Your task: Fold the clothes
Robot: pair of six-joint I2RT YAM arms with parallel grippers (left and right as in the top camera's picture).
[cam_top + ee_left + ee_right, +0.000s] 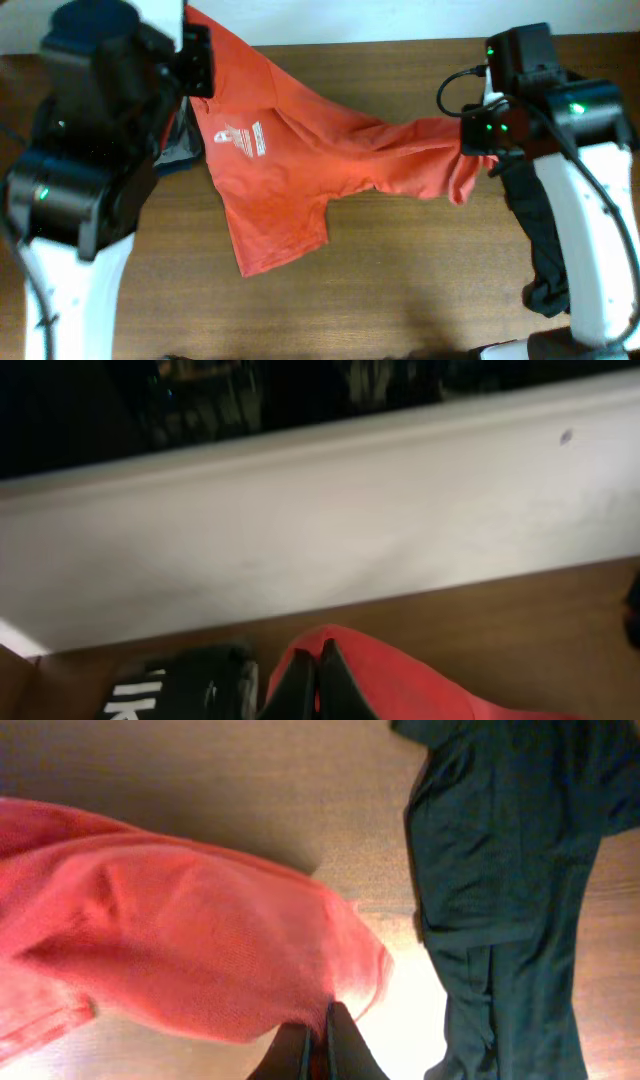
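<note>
The right gripper lowers toward the wood beside the dark garment next, but the shirt's other end [465, 172] [340, 982] will slip out of its closed fingers, so it will then need to open and reach for that end again.
The clothes, a red-orange T-shirt [300, 160] with a small white print [245, 138], is stretched across the table between both grippers, and one sleeve [280, 235] lies toward the front. My left gripper [198, 45] is at the back left, shut on a bunched edge of the shirt [400, 680]; in the left wrist view its dark fingertips [340, 680] press together with red cloth between them. My right gripper [468, 140] is shut on the shirt's other end [200, 940], and its fingertips [345, 1045] pinch the cloth well above the wood.
A dark garment [545, 240] lies along the right side beside the right arm, and also shows in the right wrist view [510, 870]. A folded black top with white letters [180, 685] sits next to the left gripper. A white wall [320, 530] runs behind the table's back edge.
</note>
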